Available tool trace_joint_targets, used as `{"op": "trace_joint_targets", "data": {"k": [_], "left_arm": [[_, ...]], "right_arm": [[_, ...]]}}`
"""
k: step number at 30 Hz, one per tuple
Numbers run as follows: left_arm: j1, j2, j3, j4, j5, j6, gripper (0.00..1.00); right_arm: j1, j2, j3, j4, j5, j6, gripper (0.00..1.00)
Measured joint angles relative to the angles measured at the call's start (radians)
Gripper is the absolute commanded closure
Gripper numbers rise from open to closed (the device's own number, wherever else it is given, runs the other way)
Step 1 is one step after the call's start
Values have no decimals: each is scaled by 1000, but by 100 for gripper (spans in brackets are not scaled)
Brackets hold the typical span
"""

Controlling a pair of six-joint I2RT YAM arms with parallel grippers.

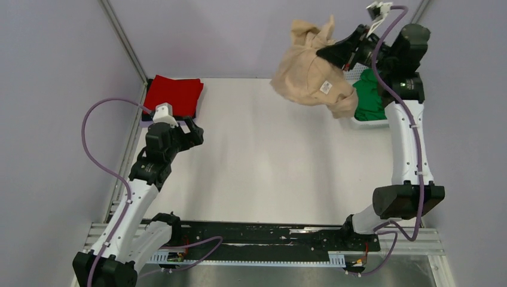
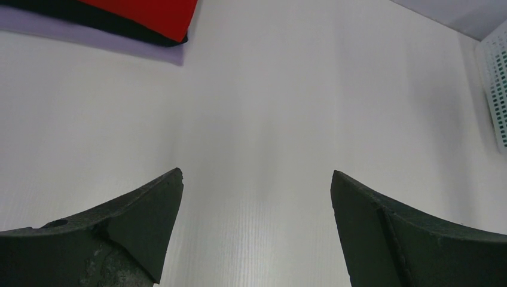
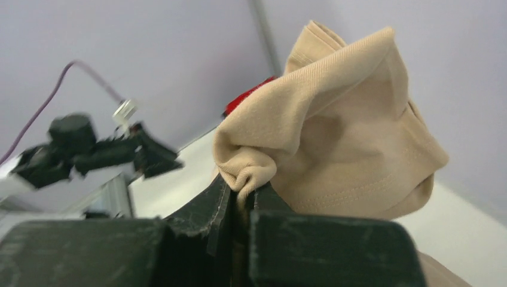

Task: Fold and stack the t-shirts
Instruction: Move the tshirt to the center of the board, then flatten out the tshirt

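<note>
Next, my left gripper lowers across to the table's bare middle for the beige t-shirt [image 1: 311, 75], as that is below, to its right in the top view.
My right gripper [image 1: 327, 52] is shut on a beige t-shirt [image 1: 311, 75] and holds it bunched in the air over the table's far right; in the right wrist view the cloth [image 3: 335, 131] is pinched between the closed fingers [image 3: 242, 191]. A green t-shirt [image 1: 370, 95] lies in the white basket [image 1: 369, 123] at the far right. A folded red t-shirt [image 1: 176, 94] lies at the far left corner, and its edge shows in the left wrist view [image 2: 149, 15]. My left gripper [image 1: 194, 133] is open and empty above the table, just below the red shirt.
The white table [image 1: 269, 161] fills the middle. The basket's edge shows at the right in the left wrist view [image 2: 495, 89]. Frame posts and grey walls stand at the back. A black rail with cables runs along the near edge.
</note>
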Motion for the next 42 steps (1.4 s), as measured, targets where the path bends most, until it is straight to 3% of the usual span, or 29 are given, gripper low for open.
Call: {"op": "trace_joint_targets", "data": {"k": [4,5,8,9,14,19,23,28,33,42], "left_arm": [[0,-13,0,-19,-10,-7,0],[0,-14,0,-22,-11,-14,0],[0,-10,0,-31,-6,-26,0],[0,-5,0,-33,-2,-30,0],[0,52,0,-55,43,-41,0],[0,138,-3,-64,167,-59,0],[0,214,-40,-50,317,-81,0],[-1,308,-97,-23,467,-106,1],[-10,457,-87,76,500,-147,5],[-158,842,238,76,377,-133,16]], "right_arm": [[119,-55,-232,10,-128,-61,80],[152,-75,-311,2,-130,-85,71],[276,-119,-549,-35,-51,-183,7],[319,-121,-602,-55,-17,-212,1],[462,-125,-764,-153,228,-313,0],[407,-207,-829,-162,550,-254,0],[299,-275,-900,-156,727,-113,0],[193,-267,-1028,-170,811,12,0],[192,-202,-1085,-201,842,66,1],[192,-51,-1078,-199,853,101,10]]}}
